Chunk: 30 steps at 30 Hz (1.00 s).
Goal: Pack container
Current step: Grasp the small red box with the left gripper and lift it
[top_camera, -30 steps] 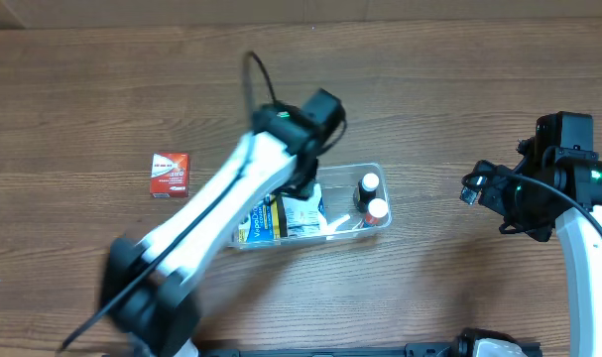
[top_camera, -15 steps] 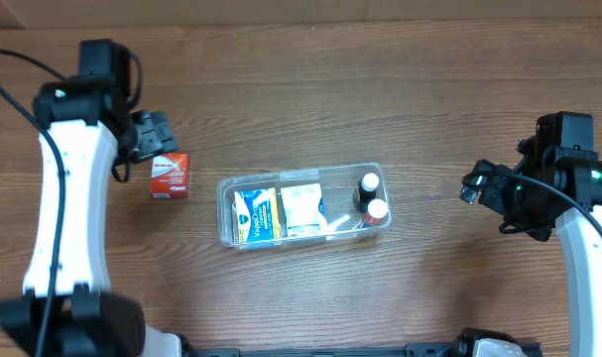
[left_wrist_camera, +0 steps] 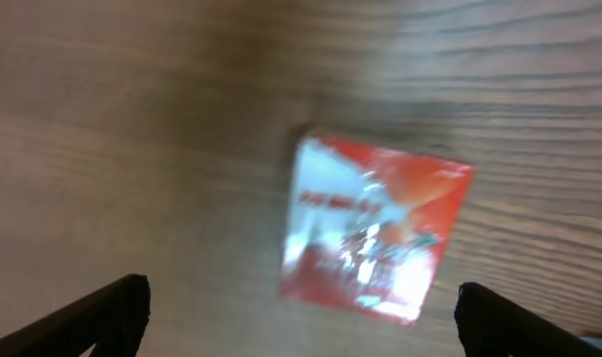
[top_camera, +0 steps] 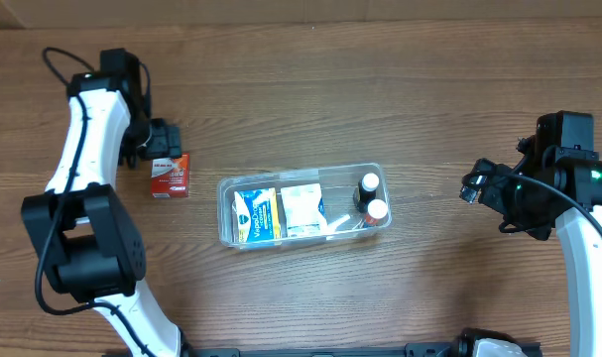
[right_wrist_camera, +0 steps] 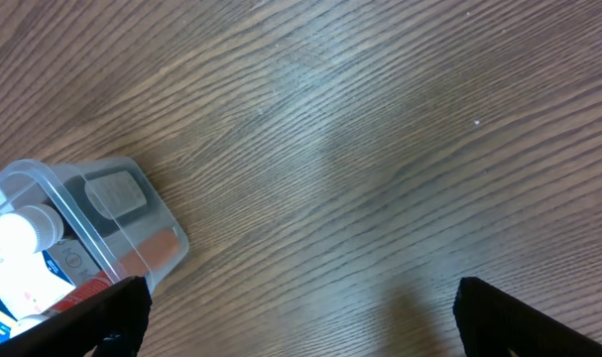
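Note:
My left gripper moves down and slightly back next until its open fingers straddle the red and white box, since it lies flat below them upon the table.
The container is a clear shallow tub in the middle of the table. It holds a blue and yellow packet, a white packet and two small white-capped bottles. A small red box lies on the wood to its left. My left gripper hovers at the box's far side, open. In the left wrist view the blurred red box lies ahead of the wide-apart left gripper. My right gripper is open to the right of the container, with bare wood between its fingers.
In the right wrist view the container's corner shows at the lower left, beside the open right gripper. Bare wooden table surrounds everything. The left arm's white links run down the left side to its base at the front edge.
My left arm has swung from above the container over to the red box at the left, and its jaws have opened. The right arm has stayed still.

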{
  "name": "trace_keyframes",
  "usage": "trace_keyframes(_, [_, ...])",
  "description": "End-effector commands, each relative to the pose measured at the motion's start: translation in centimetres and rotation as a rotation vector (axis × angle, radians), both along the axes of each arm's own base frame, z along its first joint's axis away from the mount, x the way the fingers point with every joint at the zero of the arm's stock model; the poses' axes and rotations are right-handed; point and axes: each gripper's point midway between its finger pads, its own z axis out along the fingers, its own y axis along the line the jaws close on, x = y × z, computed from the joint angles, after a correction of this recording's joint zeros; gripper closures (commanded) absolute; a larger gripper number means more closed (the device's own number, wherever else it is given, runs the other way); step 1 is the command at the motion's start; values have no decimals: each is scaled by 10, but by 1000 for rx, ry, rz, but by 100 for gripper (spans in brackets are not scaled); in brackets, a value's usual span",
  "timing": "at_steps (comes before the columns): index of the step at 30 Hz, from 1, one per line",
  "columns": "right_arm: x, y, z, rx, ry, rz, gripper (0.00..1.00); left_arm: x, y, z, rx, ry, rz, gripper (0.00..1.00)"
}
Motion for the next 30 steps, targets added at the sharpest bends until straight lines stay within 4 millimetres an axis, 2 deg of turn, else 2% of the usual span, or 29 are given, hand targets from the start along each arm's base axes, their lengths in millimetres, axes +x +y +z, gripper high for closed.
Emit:
trace_keyframes(1, [1,1,1,2,-13,5,0,8,-21,-20,-92,19,-175,0])
trace_keyframes(10, [1,0,1,-1,-13,4,0,-7,-20,-68,-108,164,-118,0])
trace_keyframes(17, [1,0,1,-1,-12,4,0,-13,-22,-76,-120,201,-113,0])
trace_keyframes(18, [1,0,1,-1,-12,4,0,-14,-23,-75,-125,205,-112,2])
trace_keyframes(24, [1,0,1,-1,-10,4,0,-23,-23,-74,-129,241,-87,30])
trace_keyframes(30, [0,0,1,-1,-9,4,0,-28,-24,-69,-128,255,-40,39])
